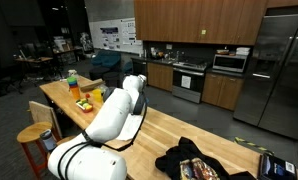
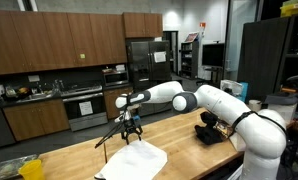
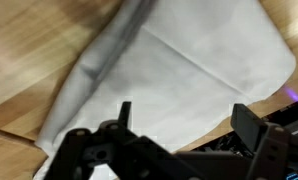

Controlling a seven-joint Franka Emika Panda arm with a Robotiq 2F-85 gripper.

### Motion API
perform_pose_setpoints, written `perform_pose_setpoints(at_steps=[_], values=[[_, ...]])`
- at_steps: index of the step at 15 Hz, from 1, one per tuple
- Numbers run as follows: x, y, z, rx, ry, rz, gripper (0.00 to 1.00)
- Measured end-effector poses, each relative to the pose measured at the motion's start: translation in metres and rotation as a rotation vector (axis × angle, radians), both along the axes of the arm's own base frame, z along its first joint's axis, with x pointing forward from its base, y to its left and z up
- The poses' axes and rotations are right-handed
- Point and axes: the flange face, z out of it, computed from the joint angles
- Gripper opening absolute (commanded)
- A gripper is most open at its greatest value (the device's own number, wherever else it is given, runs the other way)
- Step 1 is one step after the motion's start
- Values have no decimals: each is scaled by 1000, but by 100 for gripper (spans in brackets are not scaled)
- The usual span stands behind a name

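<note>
The cloth's folded edge (image 2: 115, 152) (image 3: 101, 66) lies to one side of the gripper's open fingers, so the gripper will move down and over onto that folded edge next.
A white cloth (image 3: 179, 65) lies spread on the wooden table (image 3: 19, 50), with one edge folded over at its left. My gripper (image 3: 187, 120) hangs just above the cloth, open, with nothing between its two dark fingers (image 3: 251, 122). In an exterior view the gripper (image 2: 129, 128) points down over the far end of the cloth (image 2: 134, 160), apart from it. In the exterior view from behind the robot, the white arm (image 1: 114, 115) hides the gripper but not all of the cloth.
A black bag (image 2: 214, 130) lies on the table beside the robot's base, also seen as a dark heap (image 1: 194, 160). Bottles and yellow items (image 1: 81, 95) stand at the table's far end. A wooden stool (image 1: 34, 135) stands beside the table. Kitchen cabinets and a fridge (image 2: 139, 65) line the back.
</note>
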Motion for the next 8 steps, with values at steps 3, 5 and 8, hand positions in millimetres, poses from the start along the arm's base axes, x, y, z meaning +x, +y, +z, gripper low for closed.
perform_pose_setpoints(at_steps=[3,5,8], values=[[-2,-1,-7,-29,-3,23,100],[1,-4,-11,-28,-13,16,100],[14,-9,-15,-8,-86,-23,100]])
